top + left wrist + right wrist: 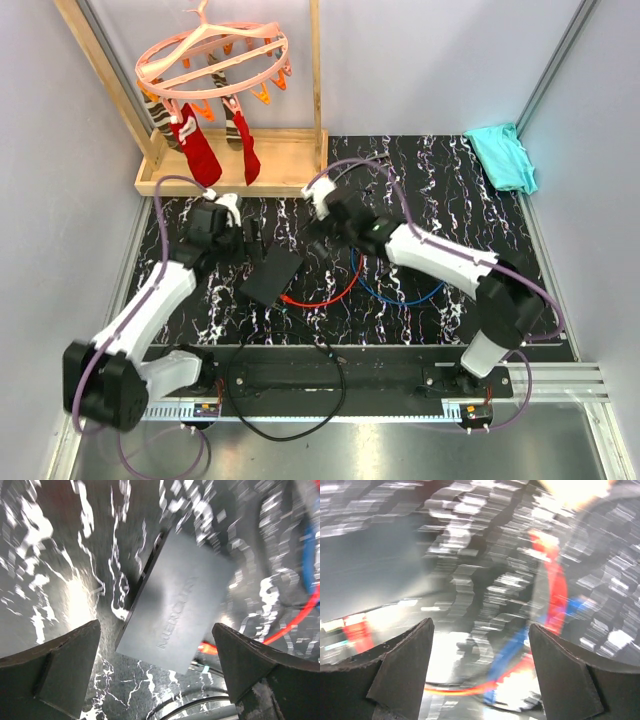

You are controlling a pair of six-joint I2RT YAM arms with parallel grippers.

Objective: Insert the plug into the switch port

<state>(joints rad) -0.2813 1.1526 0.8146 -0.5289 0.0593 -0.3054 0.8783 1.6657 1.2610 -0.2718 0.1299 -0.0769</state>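
Note:
The grey cable lies by the rack base. The right gripper comes down next, away from the switch, onto that cable.
The switch, a flat matte black box (272, 277), lies on the marbled mat; its ports do not show. In the left wrist view the box (180, 600) lies below and between my fingers. A red cable (325, 295) runs from the box's near right edge. Its red end (207, 647) sits against that edge; I cannot tell whether it is seated. My left gripper (255, 244) (156, 625) is open and empty just beyond the box. My right gripper (316, 238) (480, 625) is open and empty, hovering right of the box over the blurred red cable (555, 595).
A blue cable (400, 292) (510, 650) loops on the mat right of the red one. A black cable (285, 400) loops over the near rail. A wooden rack base (235, 165) with a hanger of socks stands at the back left. A teal cloth (503, 155) lies at the back right.

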